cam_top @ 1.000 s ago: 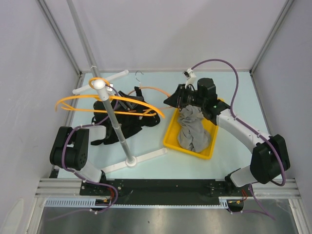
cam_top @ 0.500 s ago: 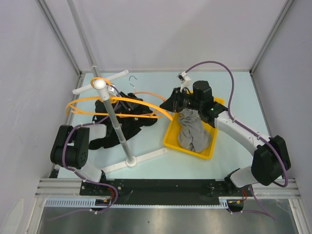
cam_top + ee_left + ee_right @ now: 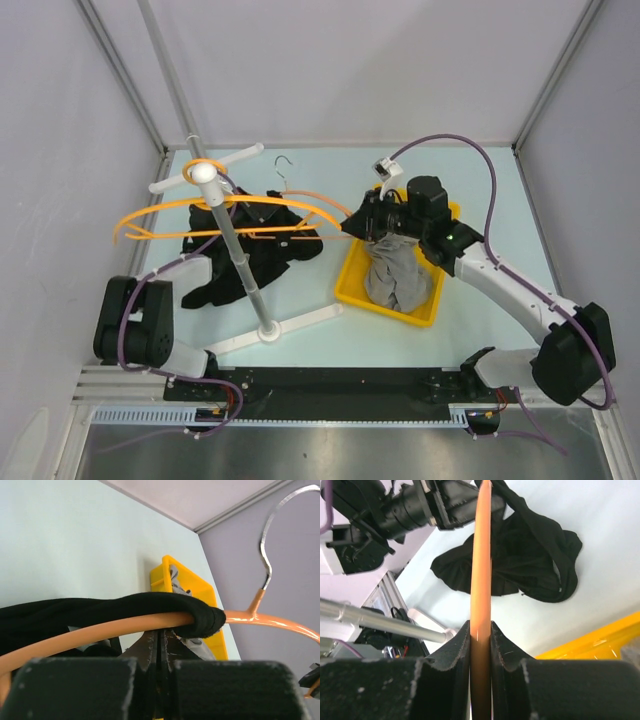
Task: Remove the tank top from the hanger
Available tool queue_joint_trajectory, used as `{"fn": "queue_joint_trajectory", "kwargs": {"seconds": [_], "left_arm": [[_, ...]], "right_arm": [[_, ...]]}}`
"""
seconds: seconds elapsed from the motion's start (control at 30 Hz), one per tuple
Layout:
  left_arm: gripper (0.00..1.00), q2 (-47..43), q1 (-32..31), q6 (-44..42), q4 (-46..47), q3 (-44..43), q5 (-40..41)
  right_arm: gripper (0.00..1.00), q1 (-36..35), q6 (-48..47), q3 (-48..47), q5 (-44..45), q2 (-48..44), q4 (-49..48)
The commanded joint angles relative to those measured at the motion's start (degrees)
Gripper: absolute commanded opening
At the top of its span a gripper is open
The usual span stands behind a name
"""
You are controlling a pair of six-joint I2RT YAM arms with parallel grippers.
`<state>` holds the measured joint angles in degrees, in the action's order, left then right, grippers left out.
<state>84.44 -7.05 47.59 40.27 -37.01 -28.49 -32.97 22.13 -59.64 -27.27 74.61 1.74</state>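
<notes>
My right gripper will next go up, outward and toward the rack's white top bar, put the hanger's metal hook over it and then let go of it, because a yellow hanger hangs there.
The black tank top (image 3: 268, 252) hangs on the orange hanger (image 3: 200, 203), its lower part heaped on the table. My right gripper (image 3: 360, 222) is shut on the hanger's right end; in the right wrist view the orange rod (image 3: 481, 555) runs straight between the pads of that gripper (image 3: 481, 627). In the left wrist view, a black strap (image 3: 100, 607) wraps over the orange bar (image 3: 100, 634). The left gripper (image 3: 160, 636) sits shut directly under the bar, with nothing visible between its pads. The rack and the cloth hide it in the top view.
A white rack stands in front of the hanger, with its pole (image 3: 238, 255) upright and its base (image 3: 295, 322) on the table. A yellow bin (image 3: 350, 285) holding a grey cloth (image 3: 395, 270) sits to the right, under the right arm. The hanger's metal hook (image 3: 285, 165) points to the back.
The left jaws have closed under the hanger bar, and the left arm has sunk lower. The right gripper shifted slightly with the hanger's end, and the hanger swung a little.
</notes>
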Motion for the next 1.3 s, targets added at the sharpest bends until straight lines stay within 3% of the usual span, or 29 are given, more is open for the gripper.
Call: {"fn": "queue_joint_trajectory", "kwargs": {"seconds": [0.0,0.3,0.53,0.73,1.03,1.1,1.27], "left_arm": [[0.0,-6.04,3.87,-1.54,-3.62,0.89,5.2],[0.0,-12.63,13.45,2.59,-7.22,7.74,9.06],[0.0,-25.19,14.78,2.23,-22.41,11.51,20.66],[0.0,-31.18,14.7,7.24,-28.22,17.4,19.79],[0.0,-40.4,14.69,11.73,-35.51,23.66,21.62],[0.0,-41.55,14.61,11.56,-37.1,23.31,22.16],[0.0,-43.22,14.61,13.84,-39.74,23.21,19.97]], "right_arm": [[0.0,3.87,-2.53,5.21,-3.84,-5.08,-1.29],[0.0,13.62,-3.85,16.65,-12.63,-16.24,-8.77],[0.0,21.44,2.65,13.51,-8.86,-16.7,-13.24],[0.0,22.6,-1.46,-4.5,-10.08,-3.61,-13.77],[0.0,22.08,-2.36,-26.2,-22.63,13.89,-22.64],[0.0,20.24,-3.05,-30.34,-24.32,17.75,-21.17],[0.0,11.98,-11.22,-47.91,-25.82,26.79,-6.86]]}}
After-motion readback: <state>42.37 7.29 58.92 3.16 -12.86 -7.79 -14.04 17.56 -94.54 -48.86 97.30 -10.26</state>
